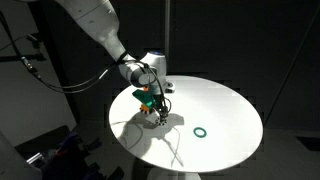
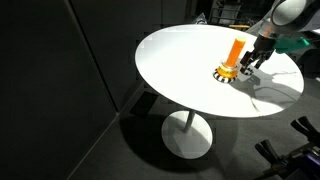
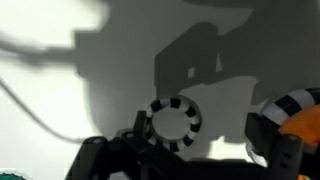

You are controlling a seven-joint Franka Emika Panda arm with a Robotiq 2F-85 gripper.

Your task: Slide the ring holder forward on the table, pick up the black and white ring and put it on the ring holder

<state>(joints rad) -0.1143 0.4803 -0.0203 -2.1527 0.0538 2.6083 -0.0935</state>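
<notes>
My gripper shifts to the left in the wrist view next, away from the holder, then comes down over the black and white ring (image 1: 163, 121) (image 3: 173, 123).
The ring holder (image 2: 234, 50) is an orange peg on the white round table (image 2: 190, 60), with a striped black and white band around its base (image 2: 226, 72). In the wrist view it sits at the right edge (image 3: 296, 112), just outside my right finger. The black and white ring (image 3: 175, 122) lies flat on the table between my fingers, close to the left one. My gripper (image 3: 200, 138) is open and low over the table, right beside the holder in both exterior views (image 2: 253, 62) (image 1: 158, 112). It hides most of the holder in one of them.
A plain green ring (image 1: 201, 132) lies on the table (image 1: 225, 110), apart from the gripper. The arm's cable hangs behind it (image 1: 80, 85). Dark curtains surround the table. The table edge is near the holder in an exterior view (image 2: 285, 95).
</notes>
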